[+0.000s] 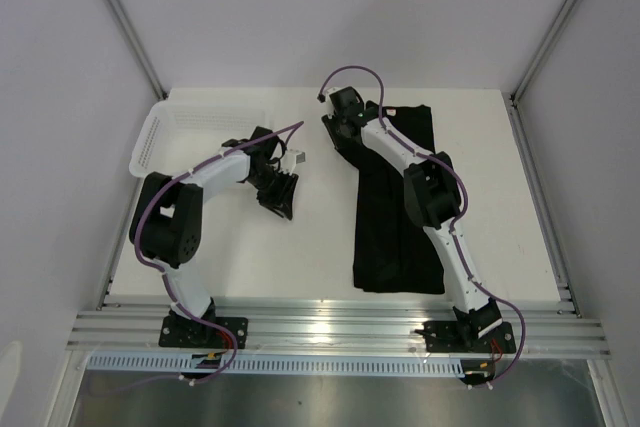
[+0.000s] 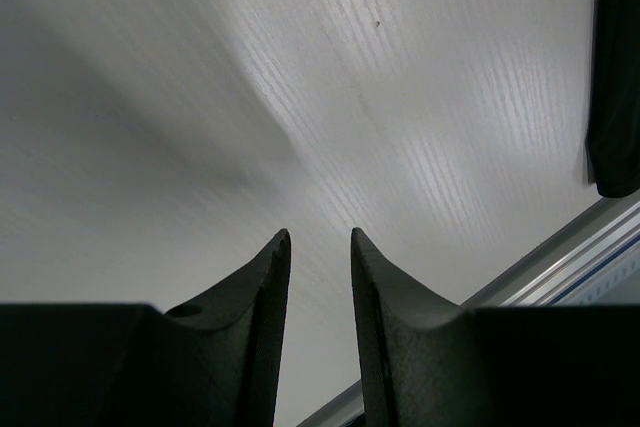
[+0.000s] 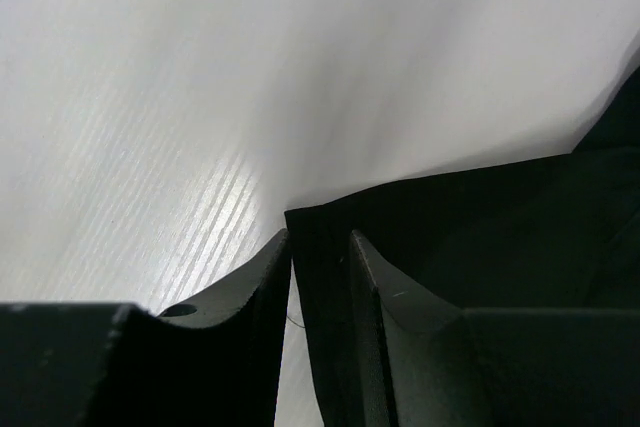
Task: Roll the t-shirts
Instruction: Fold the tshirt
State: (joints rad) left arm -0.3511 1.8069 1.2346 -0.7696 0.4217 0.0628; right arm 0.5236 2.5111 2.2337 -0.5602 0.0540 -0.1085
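Note:
The black t-shirt's corner (image 1: 329,123) (image 3: 318,235) lies just below the gap between the open fingers, so next my right gripper needs to lower a little and close there.
One black t-shirt (image 1: 390,217) lies folded into a long narrow strip on the right half of the table, running from far to near. My right gripper (image 1: 336,119) is at the strip's far left corner. In the right wrist view the right gripper (image 3: 320,237) has its jaws a little apart, with the t-shirt (image 3: 480,227) corner lying in the gap and a sliver of table showing beside it. My left gripper (image 1: 283,207) hovers over bare table left of the strip. In the left wrist view the left gripper (image 2: 320,235) is slightly open and empty, and the t-shirt (image 2: 615,67) shows at the right edge.
A white mesh basket (image 1: 165,137) stands at the table's far left corner. A metal rail (image 1: 330,327) runs along the near edge and also shows in the left wrist view (image 2: 560,267). Walls close in on both sides.

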